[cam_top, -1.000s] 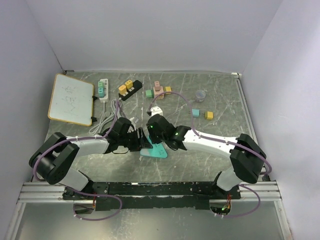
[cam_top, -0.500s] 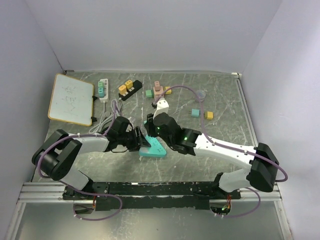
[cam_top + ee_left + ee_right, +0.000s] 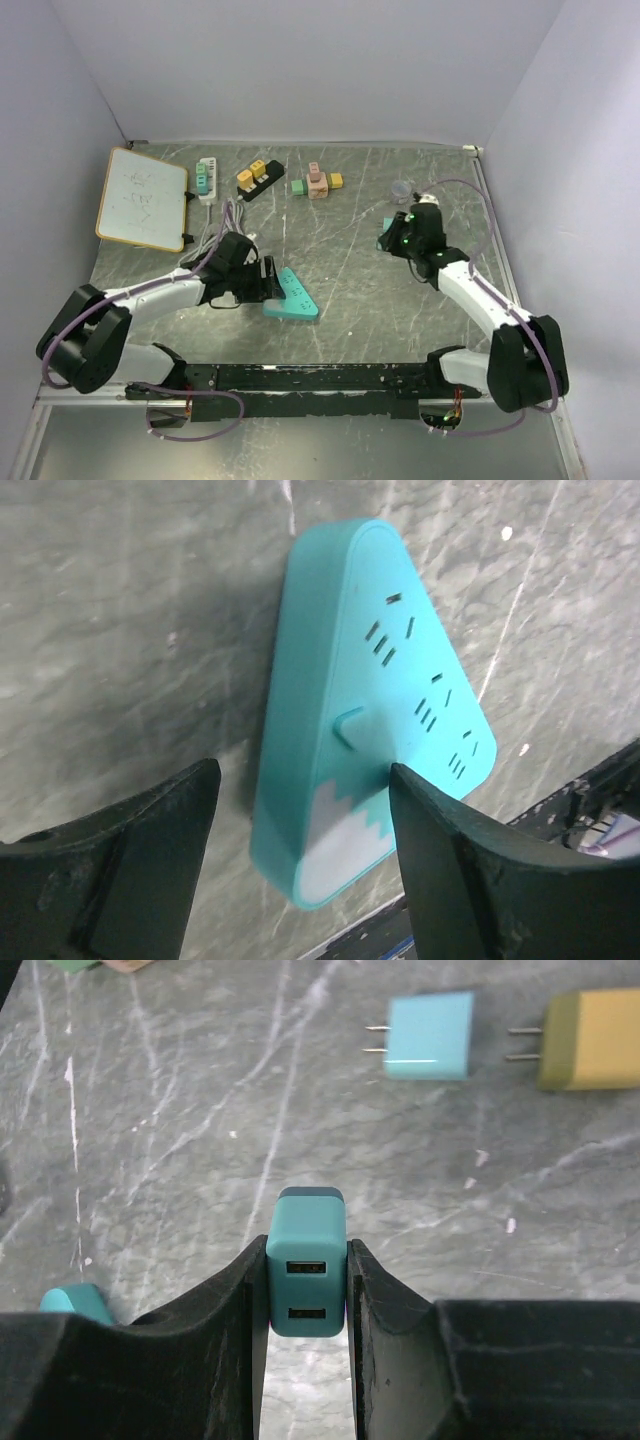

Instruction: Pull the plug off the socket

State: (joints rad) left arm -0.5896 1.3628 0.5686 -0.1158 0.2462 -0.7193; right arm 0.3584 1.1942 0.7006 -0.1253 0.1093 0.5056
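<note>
I will move my right gripper outward next and lower the plug onto the table beside the light-blue adapter's pins, because the open space there has room for the plug.
The socket point(image 3: 292, 296) is a teal wedge-shaped power block lying flat on the table in front of the left arm, with no plug in it. My left gripper point(image 3: 266, 283) straddles its white-tipped end point(image 3: 335, 850), jaws open; the left finger point(image 3: 150, 850) stands clear of it and the right finger point(image 3: 470, 860) is at its edge. The plug point(image 3: 307, 1260), a teal adapter with two USB ports, is pinched between my right gripper's fingers point(image 3: 306, 1252). That right gripper point(image 3: 397, 238) hovers over the table's right side, far from the socket.
A light-blue adapter point(image 3: 430, 1022) and a yellow one point(image 3: 590, 1025) lie just beyond the right gripper. A whiteboard point(image 3: 142, 198), a white power strip point(image 3: 206, 180), a black strip with yellow plugs point(image 3: 254, 177), pastel adapters point(image 3: 316, 182) and a small clear cup point(image 3: 401, 188) line the back.
The right arm lifted the teal plug out of the socket and swung it far to the right. The left gripper's jaws spread wider around the socket.
</note>
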